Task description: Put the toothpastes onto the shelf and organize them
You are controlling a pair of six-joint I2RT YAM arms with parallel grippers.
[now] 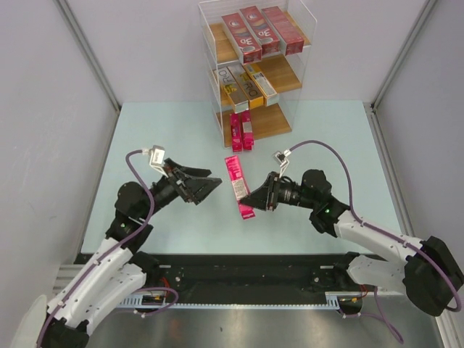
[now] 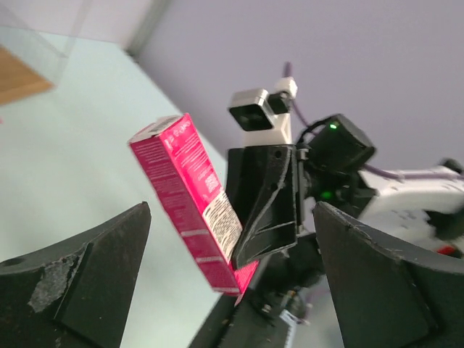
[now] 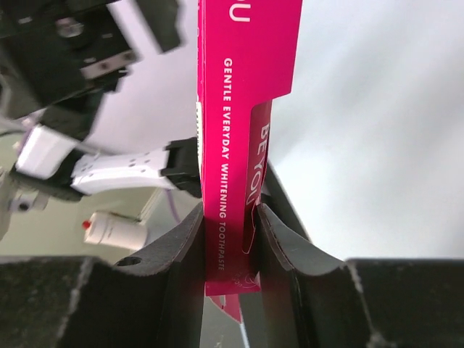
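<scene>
Next, my right gripper moves the carton outward and down and releases it on the shelf's bare board (image 1: 262, 127) beside the bottom level's pink cartons, because their color matches.
My right gripper (image 1: 254, 198) is shut on the near end of a bright pink toothpaste carton (image 1: 238, 185), which it holds above the table's middle. The carton fills the right wrist view (image 3: 233, 138) between the fingers (image 3: 181, 254). It also shows in the left wrist view (image 2: 190, 196). My left gripper (image 1: 210, 185) is open and empty, just left of the carton. The shelf (image 1: 281, 78) stands at the far middle. Three dark red cartons (image 1: 261, 32) lie on its top tier, orange and silver ones (image 1: 245, 85) on the middle tier, two pink ones (image 1: 241, 130) on the bottom tier.
The pale green table (image 1: 326, 138) is bordered by grey walls and metal posts. A black rail (image 1: 246, 272) runs along the near edge by the arm bases.
</scene>
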